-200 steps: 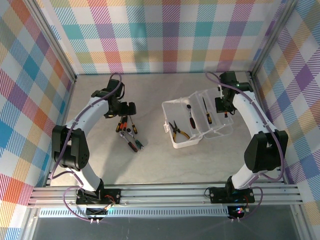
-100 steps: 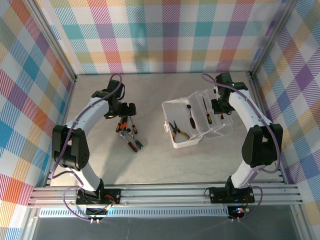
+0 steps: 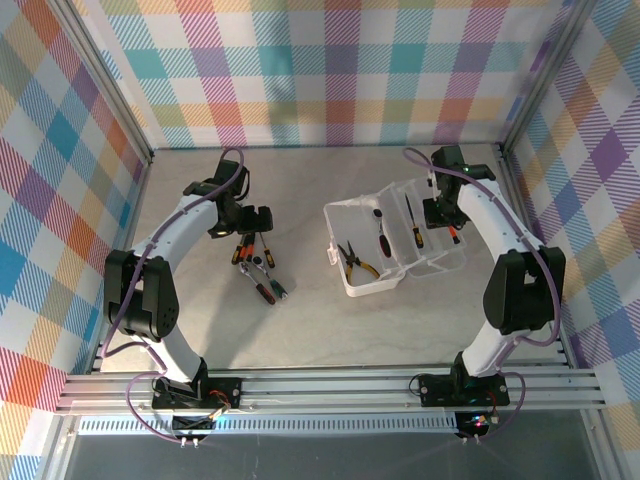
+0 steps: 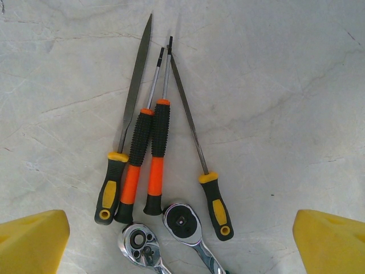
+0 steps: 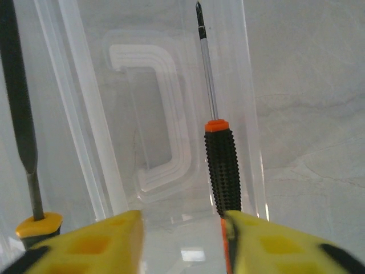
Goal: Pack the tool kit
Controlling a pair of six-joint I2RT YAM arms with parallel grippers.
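Note:
My left gripper draws back and down next, turning to straddle the ratchet head farther from the case, since that ratchet lies at an angle to its fingers.
The translucent tool case (image 3: 352, 288) lies open at centre right with yellow-handled pliers (image 3: 356, 262) and a screwdriver (image 3: 380, 232) inside. My right gripper (image 3: 447, 215) hovers over the case's open lid (image 3: 440, 264). Its fingers (image 5: 85, 245) stand open. A black-and-orange screwdriver (image 5: 222, 171) lies in the lid against the right finger's inner edge. A yellow-collared file (image 5: 25, 137) rests to its left. My left gripper (image 3: 250, 220) hangs open above two files (image 4: 122, 142), two orange screwdrivers (image 4: 157, 160) and two chrome ratchets (image 4: 185, 222) on the table.
Plaid walls and aluminium posts (image 3: 515, 110) close in the grey table on three sides. The loose tools (image 3: 258, 262) lie left of centre. Bare table surface (image 3: 330, 340) stretches between the case and the arm bases.
The right arm has shifted slightly left and back over the lid, come down a little and begun to open its gripper. The left arm and the loose tools have not moved.

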